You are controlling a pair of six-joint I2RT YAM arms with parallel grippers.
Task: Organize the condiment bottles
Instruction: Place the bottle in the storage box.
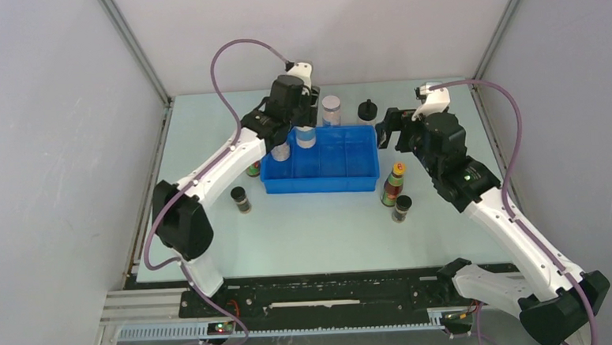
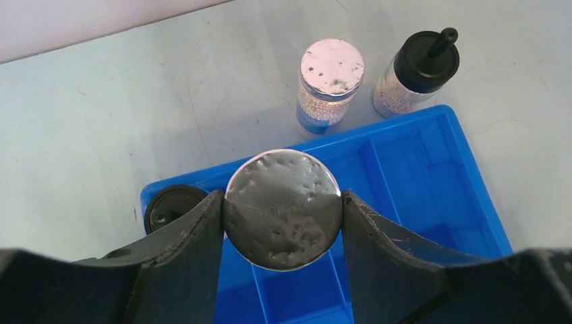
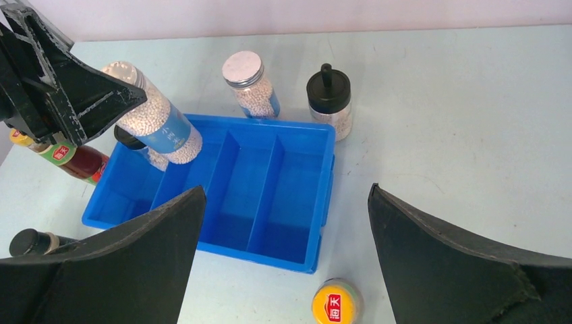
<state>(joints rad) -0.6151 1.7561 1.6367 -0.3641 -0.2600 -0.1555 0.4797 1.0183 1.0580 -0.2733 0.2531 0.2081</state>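
My left gripper lowers the white-lidded, blue-labelled bottle next and releases it in the tray's empty section beside the black-capped bottle, since that section lies below the gripper.
My left gripper (image 2: 282, 202) is shut on the lid of a clear white-lidded, blue-labelled bottle (image 3: 158, 125), which hangs tilted over the left part of the blue tray (image 1: 323, 186). A black-capped bottle (image 2: 170, 206) stands in the tray's leftmost compartment. Behind the tray stand a second white-lidded bottle (image 2: 330, 81) and a black knob-capped bottle (image 2: 418, 71). My right gripper (image 3: 287, 192) is open and holds nothing, above the tray's right end. A slim orange-capped bottle (image 3: 336, 304) and a short dark bottle (image 1: 402, 208) stand right of the tray.
Left of the tray are another slim red-green-labelled bottle (image 3: 67, 156) and a short dark black-lidded bottle (image 1: 241, 199). The tray's middle and right compartments (image 3: 290, 182) hold nothing. Grey walls enclose the table on three sides.
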